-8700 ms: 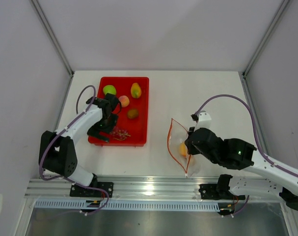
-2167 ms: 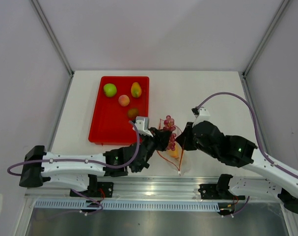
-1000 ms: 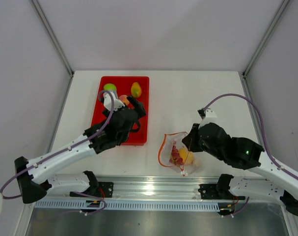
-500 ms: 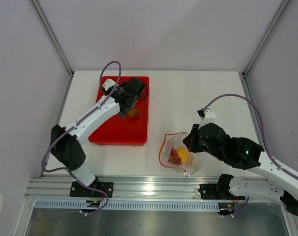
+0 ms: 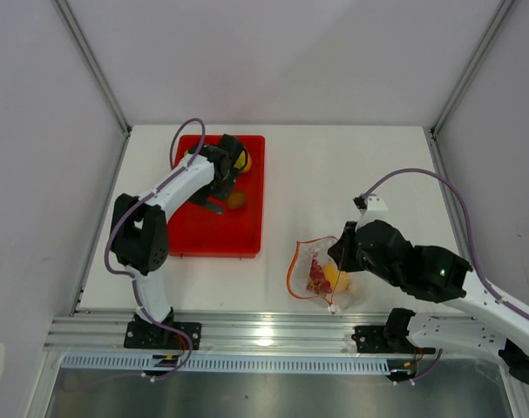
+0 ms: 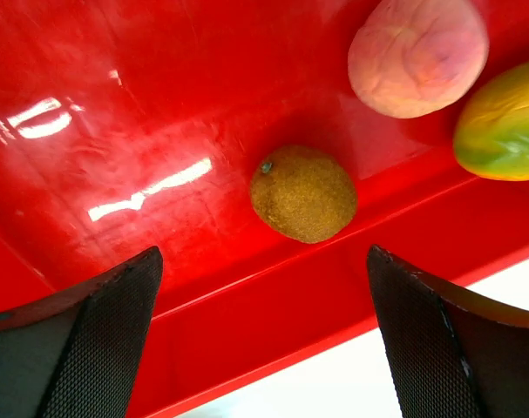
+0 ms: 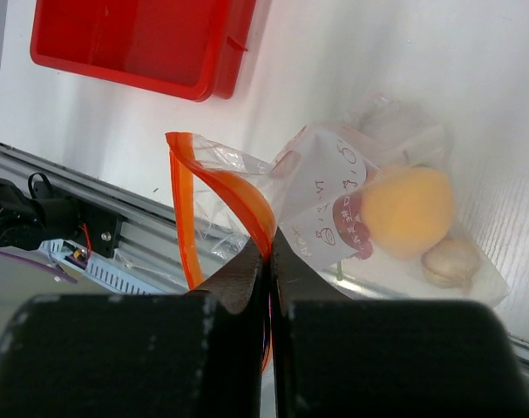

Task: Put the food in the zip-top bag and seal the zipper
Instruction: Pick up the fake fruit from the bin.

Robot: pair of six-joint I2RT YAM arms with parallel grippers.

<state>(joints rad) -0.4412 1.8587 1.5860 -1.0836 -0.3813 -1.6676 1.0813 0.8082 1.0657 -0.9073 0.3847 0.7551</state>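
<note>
The brown kiwi lies below my open fingers, apart from the peach, so my left gripper lowers astride the kiwi next and closes.
The clear zip-top bag lies on the table at the front right with its mouth gaping. Inside show an orange, a pale bulb and dark red grapes. My right gripper is shut on the orange-red zipper at the mouth edge. My left gripper hangs wide open and empty above the red tray, over the brown kiwi. The pink peach and the mango lie beside the kiwi. In the top view the left arm hides the green apple.
The tray's right wall runs between my left fingertips, with white table beyond it. The aluminium rail and both arm bases line the near edge. Grey walls close in the sides and the back.
The left arm has left the bag, with the grapes now inside, and swung back and up over the tray's far part. The right gripper has kept its hold on the zipper.
</note>
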